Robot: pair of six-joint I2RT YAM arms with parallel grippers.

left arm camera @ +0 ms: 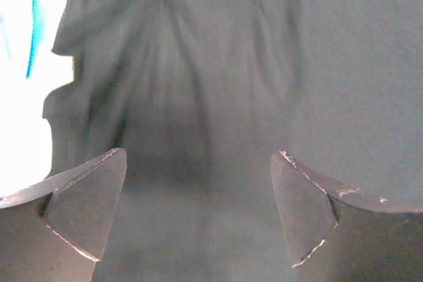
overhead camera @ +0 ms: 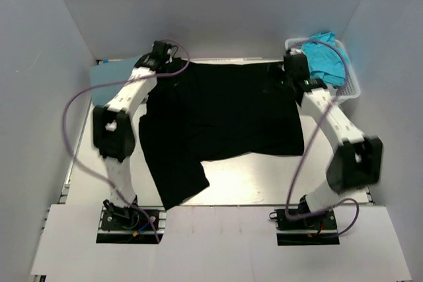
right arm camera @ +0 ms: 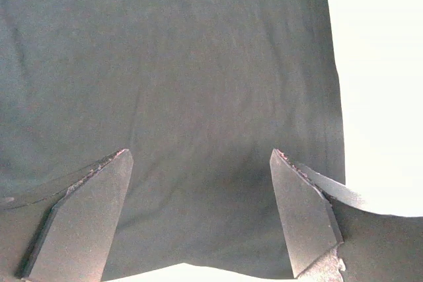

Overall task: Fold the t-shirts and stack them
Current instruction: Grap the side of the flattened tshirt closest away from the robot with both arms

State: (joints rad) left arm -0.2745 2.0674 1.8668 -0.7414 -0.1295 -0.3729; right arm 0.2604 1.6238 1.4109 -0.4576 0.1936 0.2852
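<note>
My left gripper draws back from the shirt's far corner onto the near end of the shirt's trailing part next, since that part sticks out from the shirt's body.
A large black t-shirt (overhead camera: pixel 218 113) lies spread over the middle of the table, one part trailing toward the near left. My left gripper (overhead camera: pixel 160 54) hovers over its far left corner, jaws wide apart over wrinkled black cloth (left arm camera: pixel 198 84), nothing between them. Over the far right corner, my right gripper (overhead camera: pixel 293 65) also stands open above smooth black cloth (right arm camera: pixel 185 70). A bright turquoise t-shirt (overhead camera: pixel 325 63) is bunched in the white basket (overhead camera: pixel 353 88) at the far right. A light blue t-shirt (overhead camera: pixel 109 74) lies at the far left, partly behind the left arm.
Grey walls close in the table on three sides. The white basket stands against the right wall. Purple cables loop from both arms. Bare white table (right arm camera: pixel 377 84) shows right of the shirt's edge and along the near side (overhead camera: pixel 251 186).
</note>
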